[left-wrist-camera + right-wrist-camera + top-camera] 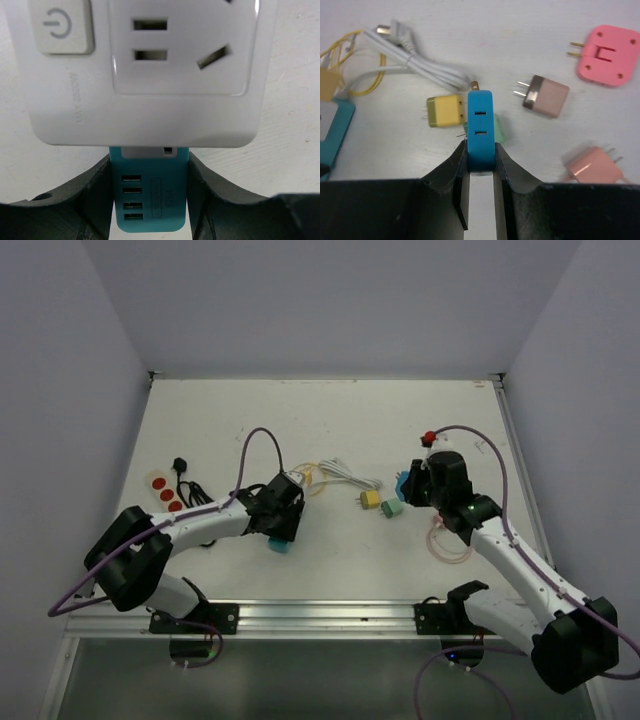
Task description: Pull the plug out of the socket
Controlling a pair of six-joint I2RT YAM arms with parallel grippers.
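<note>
The blue plug is off the socket, so my right gripper should next lower to the bare tabletop between the green and salmon plugs and release it.
The socket is a white block with a power button and a teal USB end. My left gripper is shut on that teal end, pressing it on the table; in the top view it is the left gripper with the teal end showing below. My right gripper is shut on a blue plug with its prong showing, held clear above the table. In the top view the blue plug is well right of the socket, in the right gripper.
Loose plugs lie under the right gripper: yellow, green, brown, pink, salmon. A white cable bundle lies mid-table. A strip with red buttons and a black cord lie at the left.
</note>
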